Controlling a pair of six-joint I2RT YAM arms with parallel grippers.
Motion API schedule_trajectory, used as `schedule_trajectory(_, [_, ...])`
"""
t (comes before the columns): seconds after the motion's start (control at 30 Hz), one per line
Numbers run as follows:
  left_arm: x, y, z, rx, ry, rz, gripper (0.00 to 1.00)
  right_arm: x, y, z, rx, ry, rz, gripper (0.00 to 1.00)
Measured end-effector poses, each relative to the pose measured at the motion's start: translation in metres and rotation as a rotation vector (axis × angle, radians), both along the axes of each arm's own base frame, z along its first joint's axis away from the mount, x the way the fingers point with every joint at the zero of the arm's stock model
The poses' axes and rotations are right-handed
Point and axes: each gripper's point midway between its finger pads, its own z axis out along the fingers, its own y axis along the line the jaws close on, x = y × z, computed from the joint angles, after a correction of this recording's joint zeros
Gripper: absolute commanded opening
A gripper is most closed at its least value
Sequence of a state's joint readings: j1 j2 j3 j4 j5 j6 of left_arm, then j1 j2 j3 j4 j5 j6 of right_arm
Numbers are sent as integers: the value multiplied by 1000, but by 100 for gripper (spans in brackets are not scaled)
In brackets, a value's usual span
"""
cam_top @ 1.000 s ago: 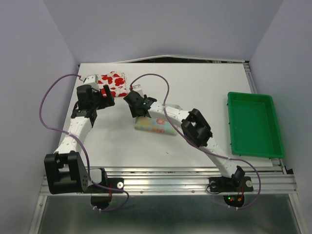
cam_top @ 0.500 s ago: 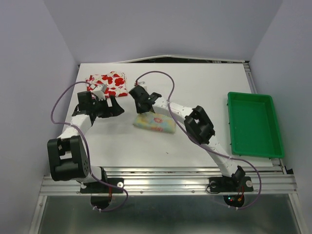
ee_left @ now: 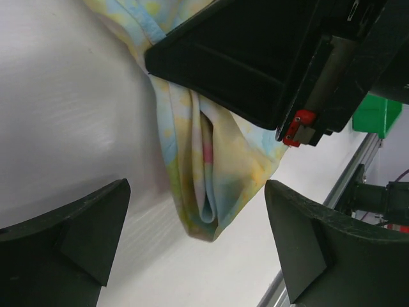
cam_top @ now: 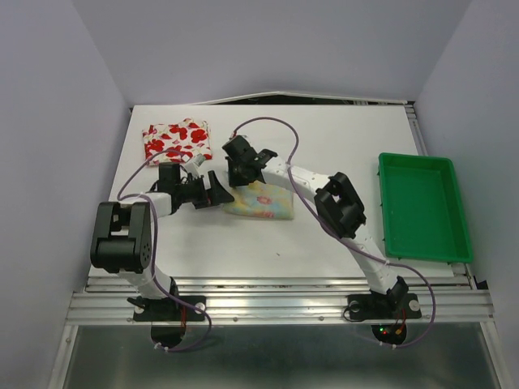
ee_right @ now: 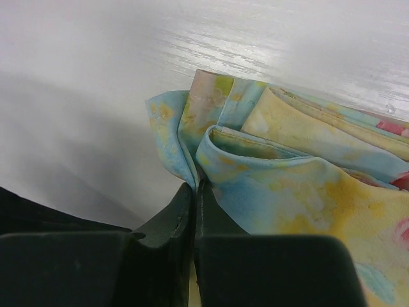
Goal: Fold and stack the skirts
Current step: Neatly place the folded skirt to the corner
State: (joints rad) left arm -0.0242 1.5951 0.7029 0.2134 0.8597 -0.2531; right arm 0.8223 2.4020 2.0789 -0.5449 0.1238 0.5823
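Note:
My left gripper slides its open fingers to the right in the top view around the yellow skirt's near corner (cam_top: 229,208) (ee_left: 203,224) next, since it shows between them.
The white skirt with red flowers (cam_top: 177,139) lies folded at the back left of the table. Mid-table lies the folded pale yellow pastel skirt (cam_top: 263,203) (ee_left: 211,179) (ee_right: 307,185). My right gripper (cam_top: 245,180) (ee_right: 197,192) is shut on a thin edge layer at that skirt's back left corner. My left gripper (cam_top: 220,193) (ee_left: 195,246) lies low just left of the same skirt, open wide, its fingers (ee_left: 70,236) either side of the skirt's near corner without touching it. The right gripper's black body (ee_left: 255,64) fills the top of the left wrist view.
A green plastic tray (cam_top: 422,243) (ee_left: 374,115) stands at the right side of the table. The left arm's purple cable loops near the red-flower skirt. The table's front rail (cam_top: 276,304) runs along the near edge.
My left arm swung right from the red-flower skirt to the pastel skirt's left edge. My right gripper closed on the pastel skirt's corner.

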Motion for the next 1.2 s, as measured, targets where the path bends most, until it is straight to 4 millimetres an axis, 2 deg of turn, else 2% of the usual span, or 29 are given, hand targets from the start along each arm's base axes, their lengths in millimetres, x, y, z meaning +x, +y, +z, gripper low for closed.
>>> schedule_trajectory(0.27, [-1,-40,-3,-94,22,-8,99,4,0,2,32,15,-40,1])
schedule_trajectory(0.37, [0,-49,-3,-126,30,17,99,5,-1,2,46,27,-56,1])
schedule_trajectory(0.43, [4,-52,-7,-143,41,39,95,7,-1,2,57,35,-68,1])
schedule_trajectory(0.67, [17,-55,-16,-195,80,100,78,14,-3,5,90,38,-103,1])
schedule_trajectory(0.73, [20,-56,-17,-204,87,113,69,17,-3,6,98,38,-113,0])
schedule_trajectory(0.87, [25,-58,-23,-220,106,131,62,18,-4,7,105,41,-126,1])
schedule_trajectory(1.0, [30,-60,-29,-216,116,147,37,20,-5,7,112,44,-137,2])
schedule_trajectory(1.03, [30,-60,-32,-207,123,152,24,21,-6,7,112,44,-138,7])
schedule_trajectory(1.07, [32,-59,-34,-195,131,163,17,21,-6,7,111,43,-138,24])
schedule_trajectory(1.1, [33,-58,-36,-183,130,165,11,22,-7,7,111,42,-139,25])
schedule_trajectory(1.17, [38,-55,-39,-151,138,179,1,28,-12,8,103,26,-149,47])
schedule_trajectory(1.2, [43,-54,-39,-130,136,185,0,30,-13,9,101,19,-151,71])
